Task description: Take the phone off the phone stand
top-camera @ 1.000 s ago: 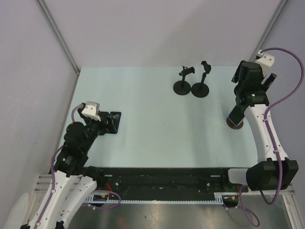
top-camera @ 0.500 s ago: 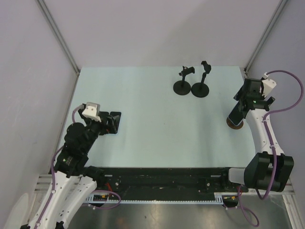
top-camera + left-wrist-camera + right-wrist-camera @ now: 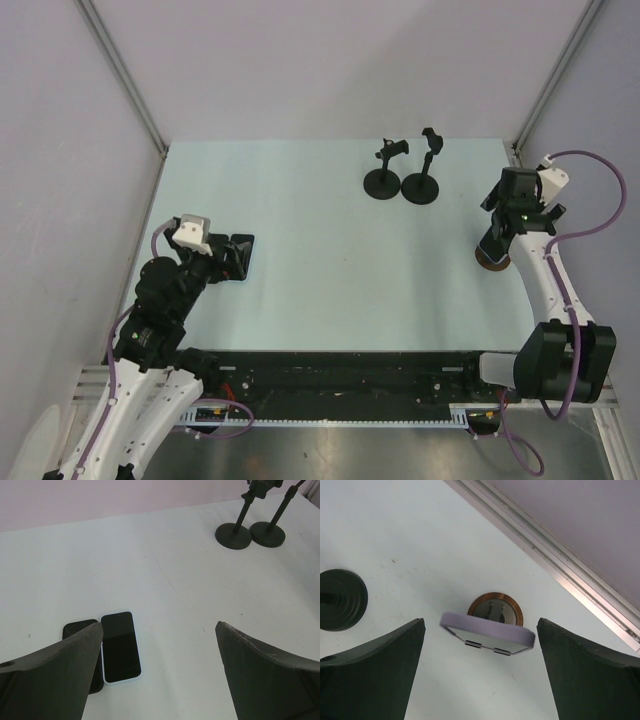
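Observation:
I will next bring my right gripper down from above the lilac phone's top edge [image 3: 496, 240] [image 3: 488, 630] until its fingers are around the phone's side edges, and then close it.
A phone in a lilac case [image 3: 490, 632] leans on a round wood-rimmed stand [image 3: 496, 609] at the table's right edge; the phone shows in the top view [image 3: 493, 241] above the stand's base [image 3: 491, 262]. My right gripper [image 3: 518, 212] hangs above the phone's top edge, jaws wide open on either side of it in the wrist view [image 3: 481, 667], not touching it. My left gripper [image 3: 232, 256] is open and empty at the left, over two phones lying flat: a white-cased one [image 3: 120, 646] and a dark one [image 3: 81, 630].
Two black clamp stands on round bases [image 3: 382, 183] [image 3: 420, 187] stand at the back centre, also seen in the left wrist view [image 3: 234, 534] [image 3: 267, 532]. A metal frame rail [image 3: 555, 565] runs close to the right of the wooden stand. The table's right edge lies beside the right arm.
My right gripper has dropped from high above down to the phone's top edge, jaws open. The left arm has not moved.

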`<state>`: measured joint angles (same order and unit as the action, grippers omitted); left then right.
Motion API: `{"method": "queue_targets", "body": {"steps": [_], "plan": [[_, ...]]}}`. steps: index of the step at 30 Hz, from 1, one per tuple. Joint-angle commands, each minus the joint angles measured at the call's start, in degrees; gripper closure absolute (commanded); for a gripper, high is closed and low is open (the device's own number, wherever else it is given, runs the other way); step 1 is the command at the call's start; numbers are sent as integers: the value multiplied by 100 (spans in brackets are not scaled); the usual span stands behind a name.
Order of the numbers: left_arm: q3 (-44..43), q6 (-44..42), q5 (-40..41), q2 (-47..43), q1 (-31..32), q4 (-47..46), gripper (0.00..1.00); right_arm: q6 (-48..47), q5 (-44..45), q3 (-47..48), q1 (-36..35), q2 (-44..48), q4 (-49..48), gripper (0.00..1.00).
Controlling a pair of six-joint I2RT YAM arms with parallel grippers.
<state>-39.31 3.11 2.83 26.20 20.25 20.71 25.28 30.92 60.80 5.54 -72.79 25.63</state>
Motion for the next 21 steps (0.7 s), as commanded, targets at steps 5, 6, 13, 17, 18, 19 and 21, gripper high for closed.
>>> {"method": "queue_targets", "body": {"steps": [5, 6, 13, 17, 18, 19, 21], "plan": [[11, 23, 25, -18, 32, -76, 0, 65, 1135, -251, -396, 64, -602, 0], [11, 23, 33, -18, 32, -76, 0, 82, 1197, -296, -422, 29, -638, 0], [20, 14, 33, 8, 32, -85, 0, 135, 1751, -516, -721, -252, -822, 0], [20, 14, 25, 26, 32, -85, 0, 144, 1769, -727, -730, -244, -1015, 2], [20, 14, 25, 35, 32, -85, 0, 127, 1769, -762, -721, -253, -1051, 4], [20, 22, 25, 43, 32, -76, 0, 153, 1769, -806, -730, -261, -1103, 5], [20, 22, 16, 70, 32, -76, 0, 170, 1786, -867, -739, -279, -1182, 9]]}}
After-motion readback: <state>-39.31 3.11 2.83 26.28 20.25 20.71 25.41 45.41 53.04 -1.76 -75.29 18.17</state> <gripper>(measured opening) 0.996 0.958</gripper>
